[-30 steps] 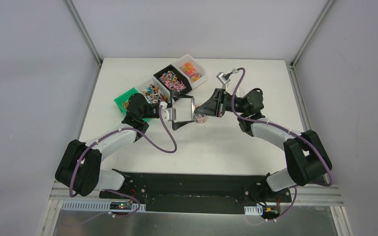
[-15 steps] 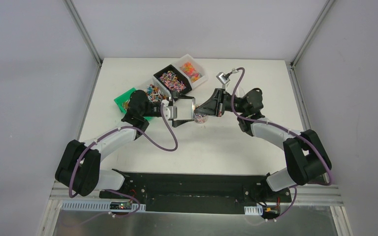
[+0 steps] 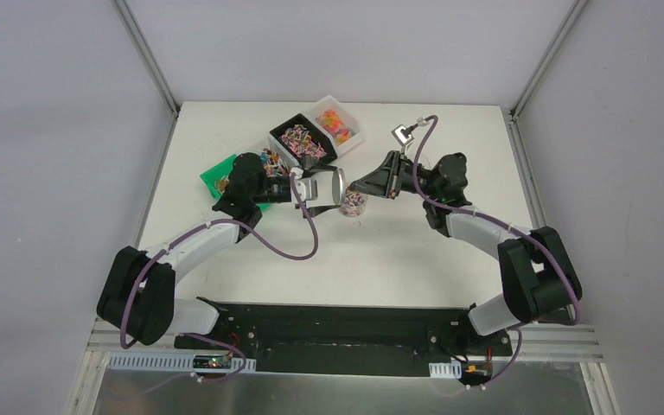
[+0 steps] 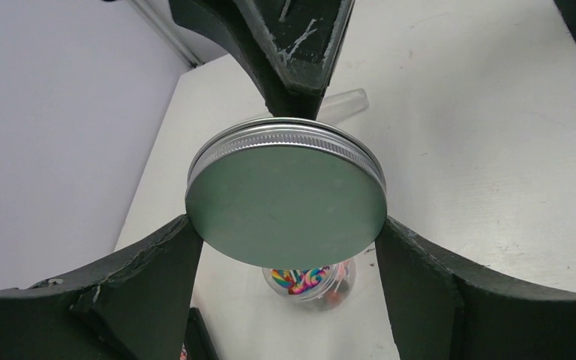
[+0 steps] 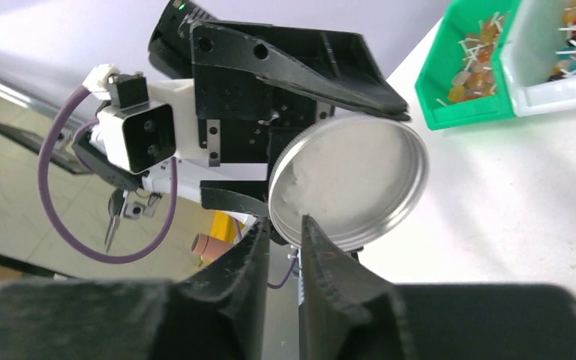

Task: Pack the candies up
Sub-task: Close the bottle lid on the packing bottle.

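Note:
My left gripper has the lid while the candies lie uncovered in the jar, so next I will turn it down over the jar, lower the lid onto the jar's opening [image 3: 354,201] [image 4: 301,279] and let go.
A clear round jar [image 3: 353,206] stands on the table with several bright candies [image 4: 309,279] inside. My left gripper [image 3: 334,188] is shut on the round metal lid [image 3: 338,180] and holds it tilted, just above and left of the jar. In the left wrist view the lid [image 4: 285,199] spans both fingers of that gripper [image 4: 286,226], with the jar below it. My right gripper [image 3: 360,185] faces the lid from the right. Its fingers [image 5: 322,262] are nearly closed, holding nothing, the tips just clear of the lid.
Four small bins of candies stand at the back left: green [image 3: 218,177], white [image 3: 268,161], black [image 3: 303,140] and white [image 3: 339,124]. The green bin [image 5: 469,71] also shows in the right wrist view. Purple cables loop beside both arms.
My left wrist has shifted a little, so the lid shows slightly less edge-on from above, and sits slightly farther from the jar. My right gripper has shifted slightly right and stays near the lid.

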{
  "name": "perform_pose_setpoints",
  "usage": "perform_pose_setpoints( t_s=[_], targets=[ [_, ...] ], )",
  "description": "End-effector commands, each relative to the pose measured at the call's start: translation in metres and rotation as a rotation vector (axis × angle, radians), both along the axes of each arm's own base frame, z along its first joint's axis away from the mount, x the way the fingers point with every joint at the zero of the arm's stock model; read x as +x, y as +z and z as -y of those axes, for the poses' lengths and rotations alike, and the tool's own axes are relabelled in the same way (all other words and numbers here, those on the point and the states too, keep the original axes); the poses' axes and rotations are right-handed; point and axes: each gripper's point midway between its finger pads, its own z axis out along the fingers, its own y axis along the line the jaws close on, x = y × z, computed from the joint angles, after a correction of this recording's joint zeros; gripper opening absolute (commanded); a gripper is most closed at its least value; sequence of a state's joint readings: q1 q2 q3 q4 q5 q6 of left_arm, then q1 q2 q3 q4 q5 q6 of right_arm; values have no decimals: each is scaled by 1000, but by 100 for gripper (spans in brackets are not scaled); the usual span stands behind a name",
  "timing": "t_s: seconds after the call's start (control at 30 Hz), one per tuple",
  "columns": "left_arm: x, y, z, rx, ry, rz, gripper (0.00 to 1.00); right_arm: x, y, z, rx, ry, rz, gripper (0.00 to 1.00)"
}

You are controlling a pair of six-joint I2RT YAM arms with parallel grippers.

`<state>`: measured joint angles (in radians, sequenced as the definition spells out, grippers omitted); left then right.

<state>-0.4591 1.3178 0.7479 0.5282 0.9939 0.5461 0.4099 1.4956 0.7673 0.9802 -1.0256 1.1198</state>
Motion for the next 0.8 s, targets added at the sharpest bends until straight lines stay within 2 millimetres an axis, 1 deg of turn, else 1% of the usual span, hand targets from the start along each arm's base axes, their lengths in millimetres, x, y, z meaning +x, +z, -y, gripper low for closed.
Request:
perform_pose_setpoints(
  t_s=[0.0, 0.1, 0.13, 0.2, 0.23, 0.3, 0.37, 0.4, 0.5, 0.53, 0.57, 0.67, 0.77],
  targets=[
    [19, 14, -2, 26, 86, 31, 69, 21, -10, 10, -2, -85, -20, 29],
    [39, 4, -6, 86, 180, -37, 67, 34, -16, 20, -10, -140, -53, 39],
    [41, -6, -7, 130, 199, -78, 68, 38, -18, 25, -13, -166, -59, 44],
    [50, -14, -9, 189, 249, -124, 67, 47, -24, 35, -36, -232, -76, 58],
    [54, -17, -9, 218, 272, -147, 66, 51, -28, 40, -56, -265, -80, 64],
    [60, -29, -8, 293, 312, -210, 66, 59, -36, 51, -117, -345, -80, 78],
    [63, -39, -4, 356, 334, -244, 66, 67, -43, 66, -187, -437, -60, 98],
    [66, -42, -2, 375, 354, -256, 66, 71, -45, 73, -216, -481, -51, 100],
    [77, -51, 1, 437, 434, -312, 66, 72, -40, 99, -266, -580, -28, 100],
    [78, -57, 3, 473, 445, -337, 66, 72, -36, 109, -281, -614, -15, 100],
    [83, -59, 9, 504, 452, -349, 66, 72, -37, 120, -310, -657, -15, 100],
    [79, -74, 20, 605, 456, -395, 66, 72, -29, 148, -381, -778, 37, 100],
    [82, -89, 30, 658, 464, -433, 66, 66, -17, 163, -408, -845, 83, 100]
  ],
)
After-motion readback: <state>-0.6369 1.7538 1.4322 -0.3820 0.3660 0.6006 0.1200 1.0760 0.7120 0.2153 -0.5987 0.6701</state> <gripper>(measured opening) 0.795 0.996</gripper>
